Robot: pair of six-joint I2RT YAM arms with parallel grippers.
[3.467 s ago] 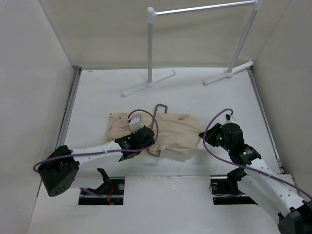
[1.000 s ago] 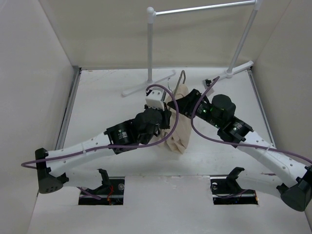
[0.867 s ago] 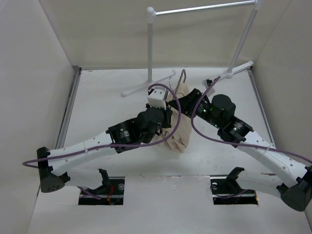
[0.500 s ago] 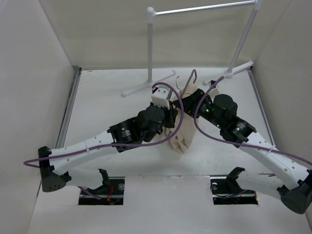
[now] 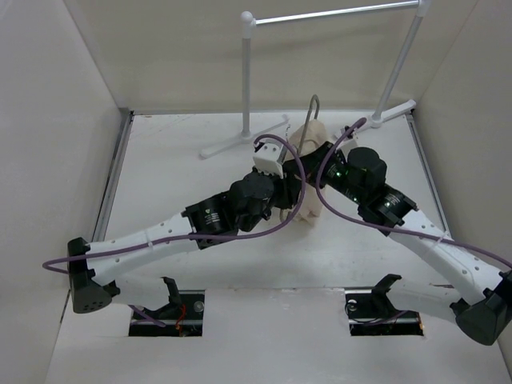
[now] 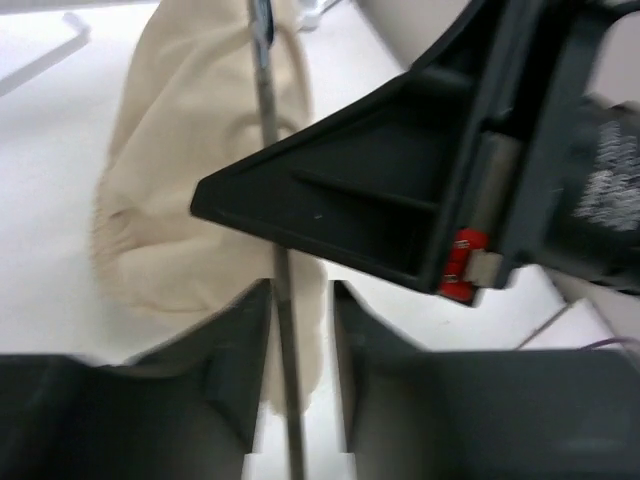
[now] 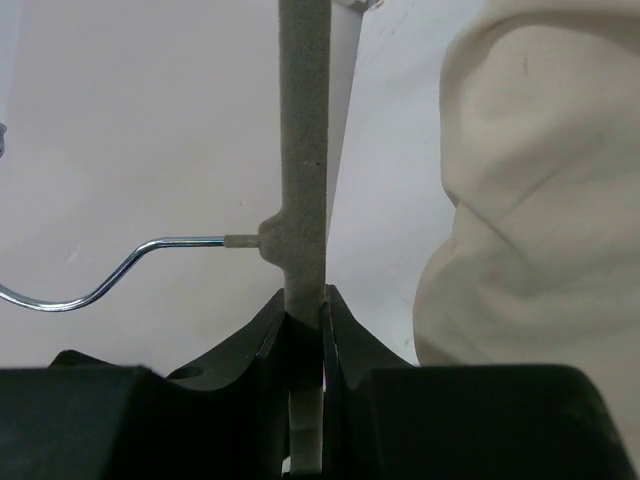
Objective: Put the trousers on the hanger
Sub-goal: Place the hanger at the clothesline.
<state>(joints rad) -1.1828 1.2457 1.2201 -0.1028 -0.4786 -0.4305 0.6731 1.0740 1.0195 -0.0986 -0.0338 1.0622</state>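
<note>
The rack's bar (image 5: pixel 356 11) is above and outward of my right gripper. I will raise the gripper outward, hang the hanger's metal hook on that bar and let go.
The beige trousers (image 5: pixel 310 180) hang folded over the thin grey hanger (image 5: pixel 314 112), which is held upright above the middle of the table. My right gripper (image 5: pixel 318 164) is shut on the hanger's bar (image 7: pixel 303 150) just below the metal hook (image 7: pixel 100 282); the trousers (image 7: pixel 540 200) hang to its right. My left gripper (image 5: pixel 293 194) sits high beside the cloth. In the left wrist view its jaws (image 6: pixel 300 295) stand a little apart around the hanger's thin bar (image 6: pixel 268 150), with a gap on the right side. The trousers (image 6: pixel 190 180) lie behind the bar.
The white garment rack (image 5: pixel 247 72) stands at the back, its rail running to the right and its feet (image 5: pixel 240 138) on the table. The right arm's black body (image 6: pixel 430 190) fills the left wrist view close by. Side walls enclose the table.
The trousers and hanger lay flat on the table 3.5 s ago; now the right arm holds them raised. Over the last second the hanger moved right and back, toward the rack.
</note>
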